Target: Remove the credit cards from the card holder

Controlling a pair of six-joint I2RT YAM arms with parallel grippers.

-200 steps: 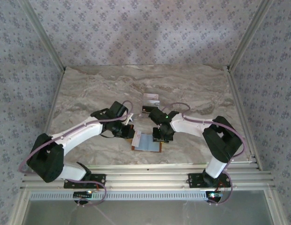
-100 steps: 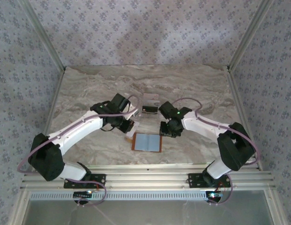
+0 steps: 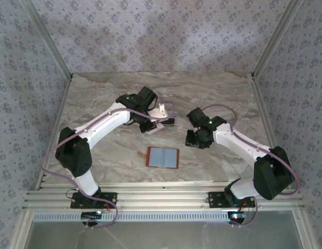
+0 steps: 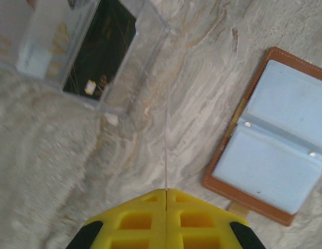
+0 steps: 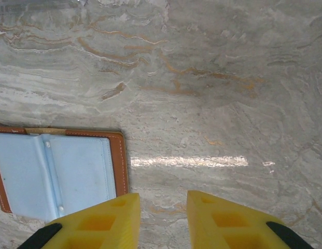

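My left gripper should move outward next, turn the crooked card parallel to the tray's cards, lower it and let it go, because the tray's far end (image 3: 171,111) (image 4: 6,39) is outward and below.
The card holder (image 3: 163,156) lies open and flat on the marble, grey-blue lining up, brown edging round it (image 4: 275,140) (image 5: 57,171). My left gripper (image 4: 166,191) is shut on a thin pale credit card (image 4: 166,150), seen edge-on as a fine line sticking out past the fingertips. In the top view the left gripper (image 3: 150,126) hangs behind the holder, next to a clear tray. A dark credit card (image 4: 98,46) and a pale one (image 4: 41,41) lie in that tray. My right gripper (image 5: 162,207) (image 3: 194,140) stands open over bare marble right of the holder, nothing between its fingers.
The clear plastic tray (image 4: 127,78) (image 3: 166,115) sits on the table behind the holder. Patterned walls and metal rails enclose the marble top. Bare marble (image 3: 223,98) stretches to the back right.
My left arm has swung back and right from the holder's left side toward the clear tray, card in its jaws. The right gripper has drawn away from the holder, rightward and back.
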